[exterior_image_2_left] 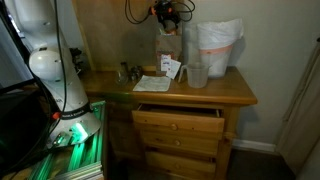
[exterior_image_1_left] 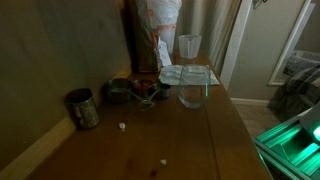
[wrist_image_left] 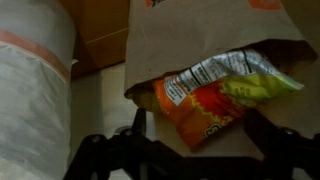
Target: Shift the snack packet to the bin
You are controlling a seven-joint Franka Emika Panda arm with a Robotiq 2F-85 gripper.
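My gripper goes slightly down toward the paper bag's opening next, then closes its fingers on the snack packet's lower corner point(wrist_image_left: 198, 134) to grab it.
The snack packet point(wrist_image_left: 205, 100) is orange and yellow, and lies tilted half inside the mouth of a brown paper bag point(wrist_image_left: 200, 35). My gripper point(wrist_image_left: 200, 132) is open, with one dark finger on each side of the packet's lower corner; contact is not visible. The bin is a white bag with an orange stripe point(wrist_image_left: 35, 90), just left of the paper bag. In an exterior view my gripper point(exterior_image_2_left: 168, 12) hangs over the paper bag point(exterior_image_2_left: 168, 45), with the white bin bag point(exterior_image_2_left: 215, 45) beside it.
A wooden dresser top point(exterior_image_1_left: 180, 140) holds a clear cup point(exterior_image_1_left: 189, 46), a stemless drinking glass, a metal mug point(exterior_image_1_left: 82, 108), small metal items point(exterior_image_1_left: 135, 92) and papers point(exterior_image_1_left: 185, 75). A wall runs along one side. A drawer is open point(exterior_image_2_left: 180, 112).
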